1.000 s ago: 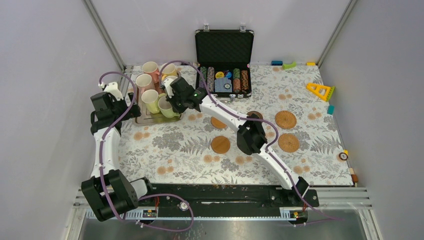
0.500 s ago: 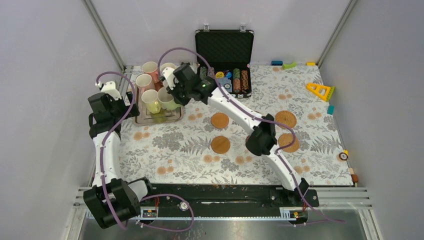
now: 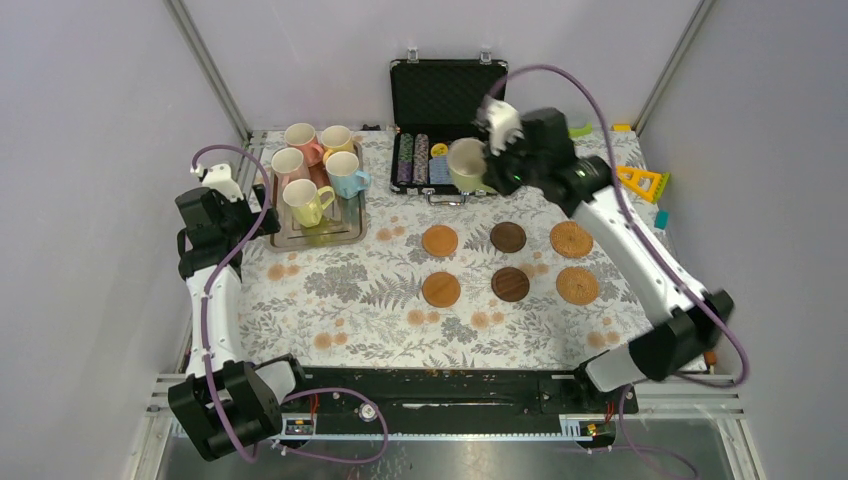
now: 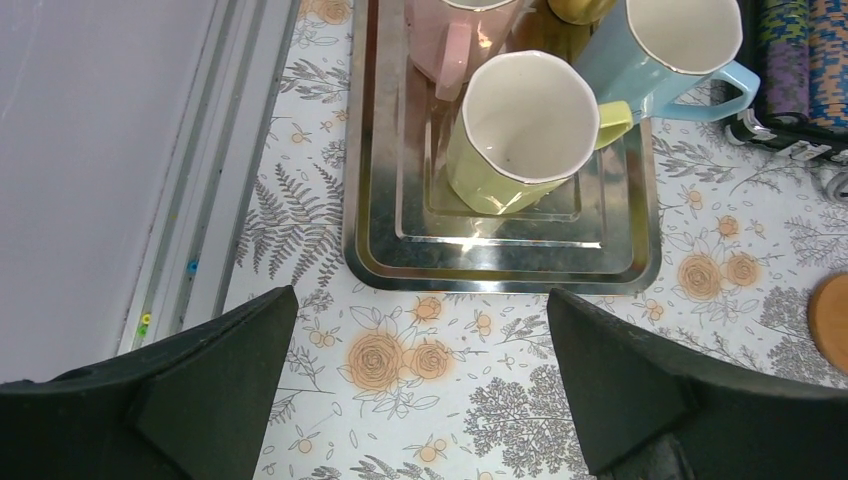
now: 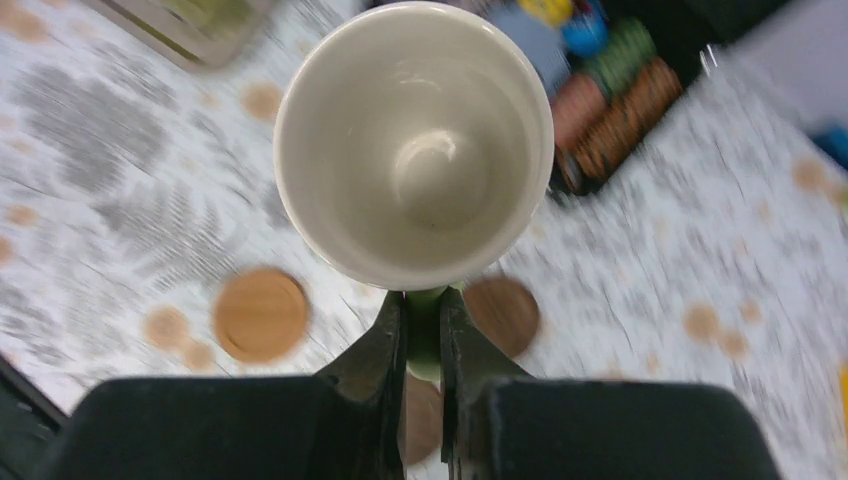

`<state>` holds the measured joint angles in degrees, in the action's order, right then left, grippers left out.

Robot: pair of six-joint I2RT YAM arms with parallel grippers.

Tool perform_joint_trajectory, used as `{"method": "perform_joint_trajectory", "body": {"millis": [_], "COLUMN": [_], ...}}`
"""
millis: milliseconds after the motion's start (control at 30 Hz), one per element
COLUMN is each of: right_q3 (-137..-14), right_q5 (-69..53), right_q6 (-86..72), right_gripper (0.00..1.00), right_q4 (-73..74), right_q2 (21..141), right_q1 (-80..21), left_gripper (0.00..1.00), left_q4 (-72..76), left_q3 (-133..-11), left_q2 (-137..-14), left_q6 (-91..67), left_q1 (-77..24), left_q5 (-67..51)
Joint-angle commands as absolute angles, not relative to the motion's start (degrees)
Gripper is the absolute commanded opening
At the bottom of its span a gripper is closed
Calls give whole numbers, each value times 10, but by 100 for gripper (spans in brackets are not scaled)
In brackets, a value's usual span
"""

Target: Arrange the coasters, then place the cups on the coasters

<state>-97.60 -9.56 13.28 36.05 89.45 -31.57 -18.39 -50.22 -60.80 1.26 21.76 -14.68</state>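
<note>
The back woven coaster is empty. My right gripper will move back and to the right in the top view, then down to stand the cup on it.
Six coasters lie in two rows mid-table: tan (image 3: pixel 439 240), dark brown (image 3: pixel 508 237) and woven (image 3: pixel 571 239) behind, tan (image 3: pixel 441 289), dark brown (image 3: pixel 510 284) and woven (image 3: pixel 577 285) in front. My right gripper (image 3: pixel 488 166) (image 5: pixel 423 300) is shut on the handle of a pale green cup (image 3: pixel 464 165) (image 5: pixel 415 140), held upright in the air over the front of the poker case. Several cups stand on the silver tray (image 3: pixel 345 237) (image 4: pixel 500 275), among them a yellow one (image 3: pixel 303 200) (image 4: pixel 520 130) and a blue one (image 3: pixel 345 175) (image 4: pixel 670 50). My left gripper (image 3: pixel 262 221) (image 4: pixel 420 300) hangs open just short of the tray's near rim.
An open black case of poker chips (image 3: pixel 447 130) sits at the back, under the held cup. A yellow triangle toy (image 3: pixel 640 182) and small blocks (image 3: pixel 578 130) lie at the back right. Walls close in the left, right and back sides.
My right arm lifted the pale green cup off the tray and swung it right, over the poker case. The two dark coasters are uncovered. The left arm has barely moved.
</note>
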Motion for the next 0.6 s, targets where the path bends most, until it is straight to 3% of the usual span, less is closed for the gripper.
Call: {"method": "perform_joint_trajectory", "body": {"millis": [0, 233, 567], "right_q3": [-782, -554, -479], "right_q5": [-121, -144, -198], "right_q6": [186, 186, 161], "right_gripper": [0, 0, 0], "right_q4": [246, 166, 100], "right_q2": [737, 630, 649], "right_q1": [-239, -87, 66], "left_gripper": [99, 99, 99], "left_q4": [-166, -165, -164], "left_q3": [-509, -515, -510], "left_q2": [-605, -616, -608], "left_q6": [3, -16, -19], "left_q1": [221, 221, 220], "left_q5": [-185, -207, -213]}}
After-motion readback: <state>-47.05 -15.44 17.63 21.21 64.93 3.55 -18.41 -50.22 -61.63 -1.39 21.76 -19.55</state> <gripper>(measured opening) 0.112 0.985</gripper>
